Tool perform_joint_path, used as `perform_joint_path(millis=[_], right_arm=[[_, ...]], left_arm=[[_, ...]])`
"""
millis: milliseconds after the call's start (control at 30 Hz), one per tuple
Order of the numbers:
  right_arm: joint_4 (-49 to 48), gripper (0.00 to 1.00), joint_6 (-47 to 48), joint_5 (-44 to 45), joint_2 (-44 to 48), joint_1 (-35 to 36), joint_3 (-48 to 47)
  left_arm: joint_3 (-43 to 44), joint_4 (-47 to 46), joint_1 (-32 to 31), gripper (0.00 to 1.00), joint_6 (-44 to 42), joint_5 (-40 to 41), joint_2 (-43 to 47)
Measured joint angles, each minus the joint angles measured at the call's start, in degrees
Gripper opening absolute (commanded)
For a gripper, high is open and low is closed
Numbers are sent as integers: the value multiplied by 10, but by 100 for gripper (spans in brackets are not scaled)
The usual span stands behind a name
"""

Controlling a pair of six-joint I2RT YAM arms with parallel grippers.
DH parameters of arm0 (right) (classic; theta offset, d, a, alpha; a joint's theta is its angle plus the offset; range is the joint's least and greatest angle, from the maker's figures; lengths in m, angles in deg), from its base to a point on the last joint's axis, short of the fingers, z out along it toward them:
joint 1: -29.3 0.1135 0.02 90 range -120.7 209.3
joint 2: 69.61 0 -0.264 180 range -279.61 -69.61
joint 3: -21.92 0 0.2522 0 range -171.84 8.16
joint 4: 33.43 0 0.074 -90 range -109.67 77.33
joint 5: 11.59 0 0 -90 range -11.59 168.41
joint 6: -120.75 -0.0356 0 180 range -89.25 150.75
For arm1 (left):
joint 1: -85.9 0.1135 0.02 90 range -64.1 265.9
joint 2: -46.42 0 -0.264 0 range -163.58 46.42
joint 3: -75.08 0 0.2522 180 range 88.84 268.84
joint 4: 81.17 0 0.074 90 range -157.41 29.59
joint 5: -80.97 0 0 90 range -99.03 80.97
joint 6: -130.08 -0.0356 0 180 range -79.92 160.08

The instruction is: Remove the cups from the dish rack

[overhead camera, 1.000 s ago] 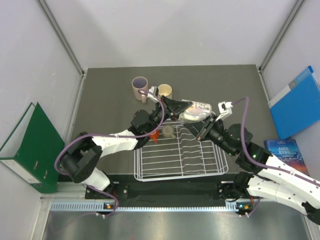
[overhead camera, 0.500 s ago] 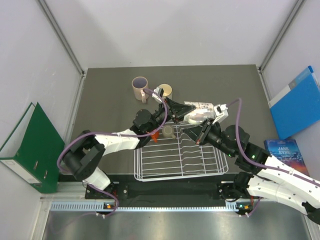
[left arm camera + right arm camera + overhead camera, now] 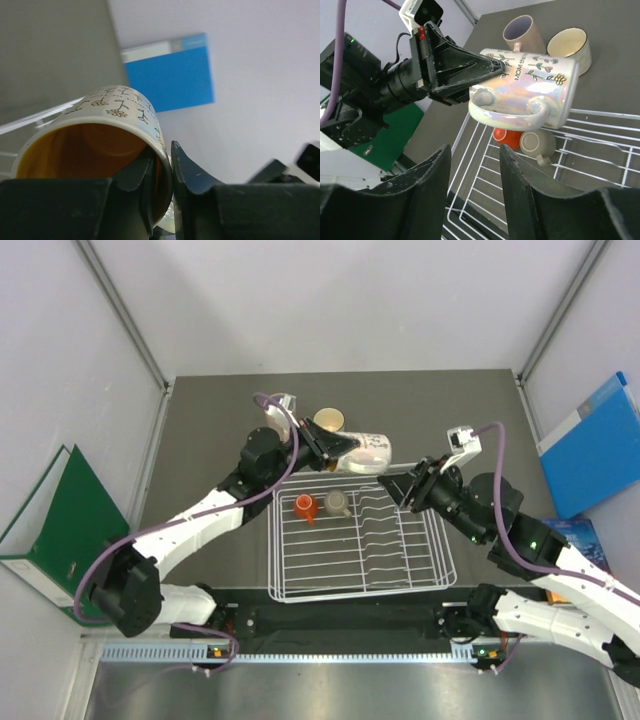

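Note:
The tabletop is clear beside the pinkish-beige mug, so next my left gripper will swing toward the left in the top view and bring the speckled mug there down, turned upright.
My left gripper (image 3: 341, 449) is shut on the rim of the speckled mug with orange inside (image 3: 366, 451), one finger inside and one outside (image 3: 165, 155). It holds the mug (image 3: 530, 85) on its side in the air over the back edge of the white wire dish rack (image 3: 355, 562). My right gripper (image 3: 413, 487) is open and empty (image 3: 475, 155), just right of the mug. The small red-orange cup (image 3: 305, 506) and the small tan cup (image 3: 338, 502) lie in the rack's back left corner. The cream mug (image 3: 329, 421) and the pinkish-beige mug (image 3: 520, 32) stand on the table behind the rack.
A green binder (image 3: 60, 530) leans at the left wall. A blue folder (image 3: 600, 445) and a book (image 3: 575, 540) lie at the right. The rack's wavy plate slots (image 3: 395, 535) fill its right half.
My left gripper has carried the speckled mug back to the left. My right gripper has drawn off to the right and now stands apart from the mug.

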Motion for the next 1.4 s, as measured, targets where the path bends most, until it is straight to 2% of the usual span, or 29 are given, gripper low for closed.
perform_joint_path(millis=[167,333,500,667,767,1100,1233,1400], right_arm=[[19,45,23,12,-2,0,-17],[34,45,49,29,-12,0,-33],[47,45,73,42,-30,0,-48],[69,45,90,60,-66,0,-71],[80,45,103,69,-73,0,-72],[85,45,125,70,-69,0,-71],[85,45,128,68,-60,0,-67],[91,45,129,68,-55,0,-63]], left_arm=[[53,158,46,0,-68,14,-14],[154,305,88,0,-148,54,-37],[305,445,110,0,-244,140,-82],[483,605,115,0,-323,263,-177],[549,680,125,0,-349,318,-235],[628,844,196,0,-406,424,-337],[666,850,203,0,-428,430,-355],[670,843,207,0,-444,420,-394]])
